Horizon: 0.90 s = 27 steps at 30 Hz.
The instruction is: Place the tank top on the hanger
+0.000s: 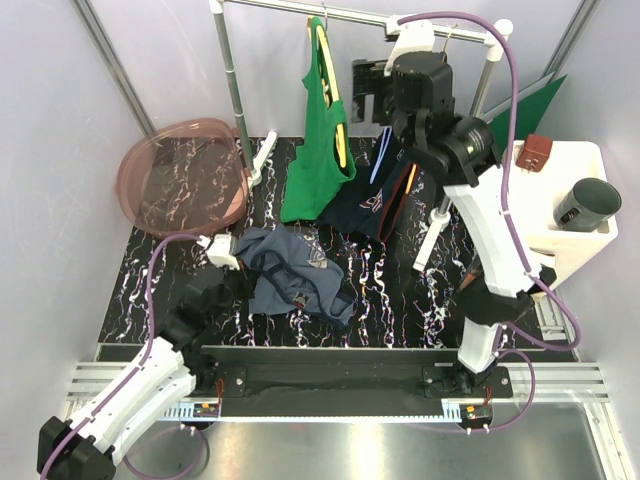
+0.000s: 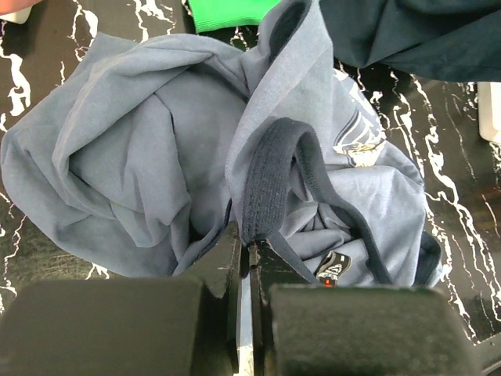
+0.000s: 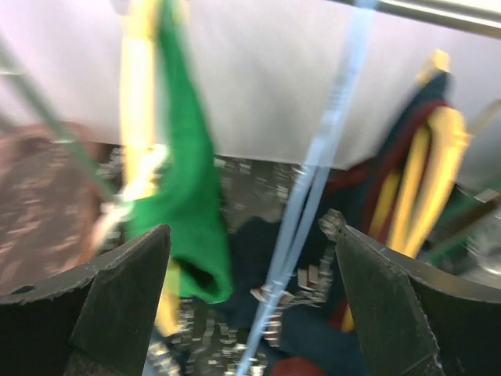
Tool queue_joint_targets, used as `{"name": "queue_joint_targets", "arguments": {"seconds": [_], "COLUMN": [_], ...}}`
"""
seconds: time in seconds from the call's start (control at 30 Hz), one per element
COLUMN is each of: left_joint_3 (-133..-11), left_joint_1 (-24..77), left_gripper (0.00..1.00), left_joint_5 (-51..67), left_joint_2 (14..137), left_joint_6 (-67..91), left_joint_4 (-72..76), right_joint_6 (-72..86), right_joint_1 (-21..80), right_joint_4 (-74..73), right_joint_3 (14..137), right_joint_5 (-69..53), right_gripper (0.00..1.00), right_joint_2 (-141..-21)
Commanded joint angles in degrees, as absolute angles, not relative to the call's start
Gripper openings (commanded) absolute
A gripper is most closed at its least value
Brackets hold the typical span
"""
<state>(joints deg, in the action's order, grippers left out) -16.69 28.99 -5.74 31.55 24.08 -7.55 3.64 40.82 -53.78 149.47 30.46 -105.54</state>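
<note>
The robot's right gripper will next move down and over toward the dark navy top, centering on the thin light-blue hanger (image 1: 382,147), because that hangs closer to the finger there.
The slate blue-grey tank top (image 1: 295,275) lies crumpled on the dark marbled table and fills the left wrist view (image 2: 156,149). My left gripper (image 1: 232,272) is at its left edge, and its jaws (image 2: 249,239) are shut on the top's dark strap (image 2: 270,168). My right gripper (image 1: 366,84) is raised at the clothes rack and is open (image 3: 252,231). The thin light-blue hanger (image 3: 301,219) hangs between its fingers, nearer the right finger (image 3: 391,305), and touches neither. The right wrist view is blurred.
A bright green tank top (image 1: 318,135) on a yellow hanger and a dark navy top (image 1: 365,200) hang from the rack rod (image 1: 300,8). A pink basin (image 1: 185,175) sits at the far left. A white stand with a dark cup (image 1: 587,203) is at the right.
</note>
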Motion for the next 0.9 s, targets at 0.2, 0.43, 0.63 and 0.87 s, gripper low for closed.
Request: {"name": "queue_joint_targets", "arguments": {"seconds": [0.2, 0.43, 0.63, 0.87], "left_joint_3": [-16.3, -16.2, -16.3, -16.3], "left_joint_1": [30.1, 30.3, 30.6, 30.7], "left_gripper": [0.0, 0.0, 0.0, 0.0], "left_joint_5": [-4.6, -5.0, -5.7, -6.0], "left_joint_2": [30.2, 29.3, 29.4, 29.4], "left_joint_6": [24.5, 24.4, 24.3, 24.2], "left_joint_4": [-4.6, -4.7, -5.2, -5.4], "right_joint_6": [1.7, 1.0, 0.7, 1.3], "right_joint_1": [34.1, 31.3, 30.9, 31.0], "right_joint_4": [-56.4, -56.4, -56.3, -55.7], "right_joint_3": [151.8, 152.6, 152.7, 154.0], "right_joint_5": [34.5, 34.7, 34.5, 33.0], "right_gripper": [0.92, 0.79, 0.14, 0.0], "right_joint_2": [-110.2, -113.9, -113.9, -112.0]}}
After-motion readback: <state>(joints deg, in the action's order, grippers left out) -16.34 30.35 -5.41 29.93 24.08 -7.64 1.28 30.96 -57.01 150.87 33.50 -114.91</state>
